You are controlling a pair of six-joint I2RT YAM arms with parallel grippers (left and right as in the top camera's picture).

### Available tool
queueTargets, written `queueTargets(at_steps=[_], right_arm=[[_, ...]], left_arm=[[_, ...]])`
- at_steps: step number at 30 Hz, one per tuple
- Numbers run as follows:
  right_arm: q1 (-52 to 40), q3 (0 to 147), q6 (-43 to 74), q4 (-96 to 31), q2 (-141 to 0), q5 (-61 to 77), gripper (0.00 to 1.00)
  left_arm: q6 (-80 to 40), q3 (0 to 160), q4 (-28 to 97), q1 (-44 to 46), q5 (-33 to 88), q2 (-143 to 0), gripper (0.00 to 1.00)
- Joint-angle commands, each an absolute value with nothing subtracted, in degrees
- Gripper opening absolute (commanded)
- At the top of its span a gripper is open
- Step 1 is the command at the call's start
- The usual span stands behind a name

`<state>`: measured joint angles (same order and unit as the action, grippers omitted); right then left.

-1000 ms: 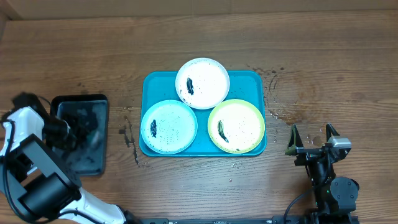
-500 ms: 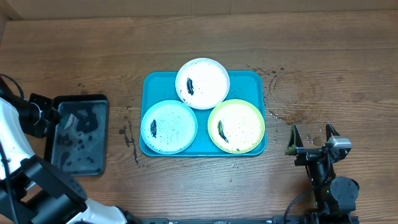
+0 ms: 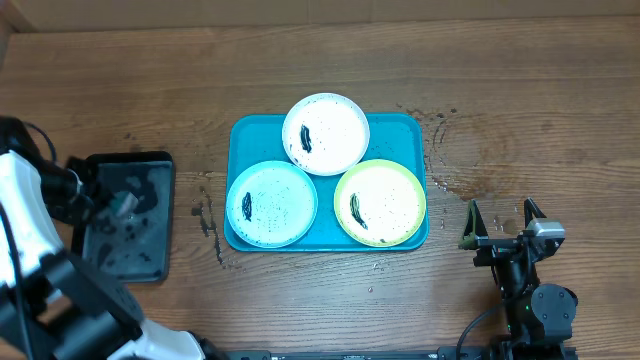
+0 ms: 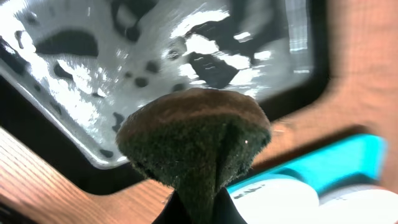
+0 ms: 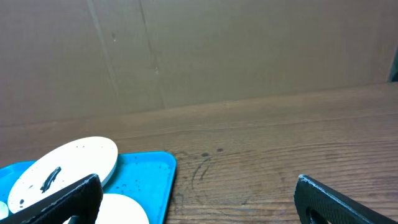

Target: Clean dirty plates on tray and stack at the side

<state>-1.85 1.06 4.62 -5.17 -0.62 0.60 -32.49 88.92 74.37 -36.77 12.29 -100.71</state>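
I will next move the sponge off the black tray with my left gripper, lower it onto the middle of the light blue plate (image 3: 273, 202) and release it, because the plate has a dark smear on it.
Three smeared plates lie on the turquoise tray (image 3: 405, 130): white (image 3: 325, 133) at the back, light blue (image 3: 271, 203) front left, yellow-green (image 3: 380, 203) front right. My left gripper (image 3: 112, 203) hovers over the black tray (image 3: 150, 165) at the far left. In the left wrist view it (image 4: 199, 208) is shut on a dark green sponge (image 4: 196, 140), with the turquoise tray (image 4: 329, 162) and a pale plate (image 4: 280, 199) beyond. My right gripper (image 3: 503, 228) is open and empty above the table right of the tray. In its wrist view (image 5: 199, 205) the white plate (image 5: 65, 165) shows at the left.
The black tray holds water with dark specks (image 4: 155, 62). Dark splashes mark the wood between the two trays (image 3: 205, 215) and right of the turquoise tray (image 3: 445, 180). A brown cardboard wall (image 5: 199, 50) stands behind the table.
My left arm rose higher over the black tray with the sponge. The right arm and the plates have not moved.
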Motion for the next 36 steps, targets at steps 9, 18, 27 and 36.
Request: queueTargets(at_steps=[9, 18, 27, 36], right_arm=[[-1.5, 0.5, 4.4, -4.8, -0.2, 0.1, 1.0], [-1.5, 0.5, 4.4, -4.8, -0.2, 0.1, 1.0], [-1.5, 0.5, 4.4, -4.8, -0.2, 0.1, 1.0], [-1.5, 0.5, 4.4, -4.8, -0.2, 0.1, 1.0]], left_arm=[[-31.3, 90.3, 74.6, -18.8, 13.1, -86.0, 0.04], [-30.0, 76.8, 59.5, 3.3, 12.4, -91.6, 0.04], [-28.6, 74.9, 48.5, 13.7, 8.3, -103.7, 0.04], [-28.4, 74.9, 53.2, 14.8, 8.8, -108.6, 0.04]])
